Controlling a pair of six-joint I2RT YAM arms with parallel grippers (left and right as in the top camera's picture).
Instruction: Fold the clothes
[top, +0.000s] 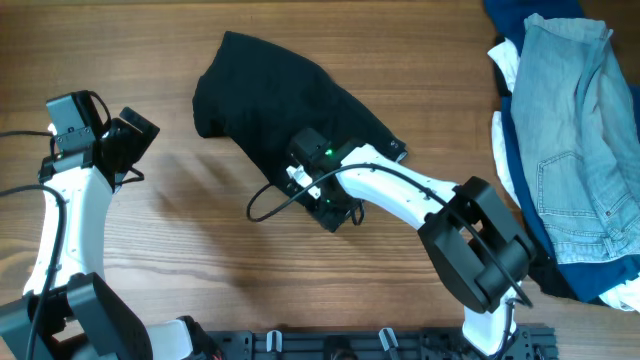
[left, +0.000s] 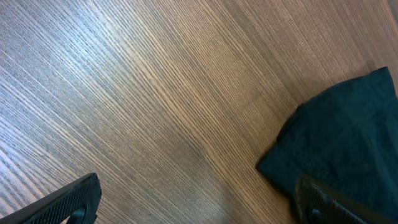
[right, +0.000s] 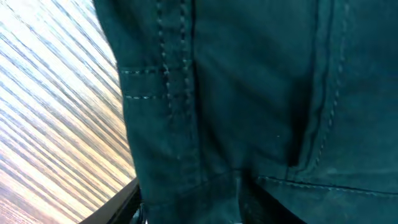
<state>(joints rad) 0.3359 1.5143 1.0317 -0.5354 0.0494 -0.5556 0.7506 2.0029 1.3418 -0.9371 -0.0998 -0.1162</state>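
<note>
The shorts' near edge (top: 269, 164) is below my left gripper and to its right in the overhead view, so its open fingers should go across and down onto it next.
The clothes (top: 270, 90), black shorts, lie crumpled on the wooden table at the upper middle. My right gripper (top: 335, 208) is down at their near edge. In the right wrist view the dark stitched fabric (right: 249, 81) fills most of the frame, with bare wood at the left, and lies between the fingers of the right gripper (right: 193, 208). One finger (right: 115, 208) shows at the fabric's left edge; the other shows against the fabric at the bottom middle. Whether the jaws pinch the cloth does not show. My left gripper (top: 135, 135) hovers open over bare wood to the left, its fingers (left: 74, 199) wide apart and a corner of the shorts (left: 348, 130) to its right.
A pile of light-blue denim, white and navy garments (top: 570, 140) fills the right edge of the table. A black cable (top: 265, 205) loops off the right arm beside the shorts. A black rail (top: 380, 345) runs along the front edge.
</note>
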